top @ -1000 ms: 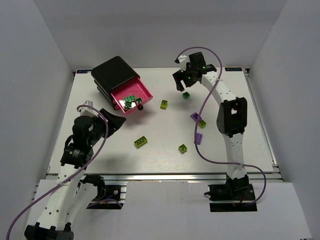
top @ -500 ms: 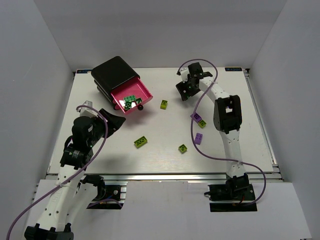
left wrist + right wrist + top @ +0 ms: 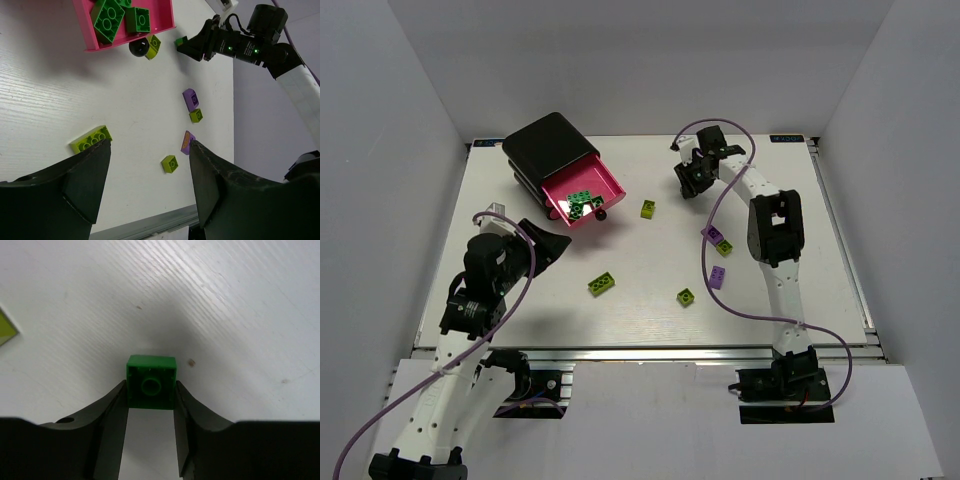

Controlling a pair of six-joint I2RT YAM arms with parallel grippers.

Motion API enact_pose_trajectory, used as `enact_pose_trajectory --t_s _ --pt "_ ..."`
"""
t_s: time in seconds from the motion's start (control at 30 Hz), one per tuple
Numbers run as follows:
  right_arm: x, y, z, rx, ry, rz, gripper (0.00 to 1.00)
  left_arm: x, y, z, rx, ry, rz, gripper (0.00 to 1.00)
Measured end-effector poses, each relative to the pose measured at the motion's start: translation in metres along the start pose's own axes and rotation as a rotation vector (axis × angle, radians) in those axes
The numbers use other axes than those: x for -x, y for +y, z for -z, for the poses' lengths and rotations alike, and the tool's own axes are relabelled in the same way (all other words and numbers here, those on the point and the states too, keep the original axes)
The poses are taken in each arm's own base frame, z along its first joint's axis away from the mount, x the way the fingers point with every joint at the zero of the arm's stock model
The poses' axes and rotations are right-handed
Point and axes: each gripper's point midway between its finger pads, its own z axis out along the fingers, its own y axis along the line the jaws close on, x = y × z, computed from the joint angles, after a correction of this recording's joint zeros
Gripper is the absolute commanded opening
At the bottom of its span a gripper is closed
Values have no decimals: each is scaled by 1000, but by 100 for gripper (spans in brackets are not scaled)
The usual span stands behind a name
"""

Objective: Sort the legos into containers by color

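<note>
Next, my right gripper should rise, move left in the top view over the pink drawer of matching green legos and release the small dark green lego.
My right gripper (image 3: 691, 186) is at the back of the table, shut on a small dark green lego (image 3: 151, 382) held between its fingertips close to the table surface; the lego also shows in the left wrist view (image 3: 180, 43). The black cabinet (image 3: 545, 145) stands at the back left with one pink drawer (image 3: 605, 183) pulled open, holding several dark green legos (image 3: 582, 205). My left gripper (image 3: 555, 246) is open and empty, hovering left of the loose legos. Lime legos (image 3: 648, 208) (image 3: 601, 284) (image 3: 686, 296) (image 3: 724, 247) and purple legos (image 3: 711, 234) (image 3: 717, 278) lie on the table.
The drawer's black knob (image 3: 138, 47) sits beside a lime lego (image 3: 153, 44). Grey walls enclose the table on three sides. The metal rail (image 3: 640, 350) runs along the near edge.
My right gripper came down from above the dark green lego and closed on it. The left arm has not moved.
</note>
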Motion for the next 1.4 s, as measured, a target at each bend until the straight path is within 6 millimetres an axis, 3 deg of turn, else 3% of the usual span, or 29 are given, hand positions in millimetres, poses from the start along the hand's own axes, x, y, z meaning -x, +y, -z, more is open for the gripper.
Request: enact_pose_trajectory --t_s 0.1,0.2,0.4,0.47,0.53,0.63,0.8,0.9,1.03,1.13,1.17,1.23,1.27,1.3,1.4 --pt "4 17 10 64 -59 35 9 1 -1 2 -6 -4 -1 74" --pt "24 41 45 122 -159 83 9 0 -1 3 -10 -8 -2 74" --pt "145 100 141 187 -523 273 12 -6 6 1 3 4 1 74" --pt "173 127 161 222 -604 324 15 -6 6 1 4 5 1 74" --pt "188 154 170 266 -646 356 18 -6 6 1 5 5 1 74" --pt "200 196 165 336 -663 387 26 -6 6 1 5 5 1 74" --pt "203 241 123 383 -623 402 38 -6 6 1 5 5 1 74" --pt "194 249 95 361 -575 387 47 -6 6 1 5 5 1 74" --pt "185 244 69 311 -530 370 67 -6 7 0 6 6 1 72" --pt "183 236 63 278 -518 365 72 -8 9 -3 19 20 -5 58" --pt "184 235 63 272 -518 365 73 -8 10 -5 27 32 -13 45" --pt "185 233 63 264 -521 367 72 -10 11 -11 44 62 -22 31" --pt "186 232 64 260 -523 366 70 -11 12 -14 53 82 -32 17" --pt "186 230 64 257 -523 365 67 -11 12 -18 60 99 -33 13" --pt "188 225 67 247 -527 346 46 -11 10 -31 75 155 -67 1"
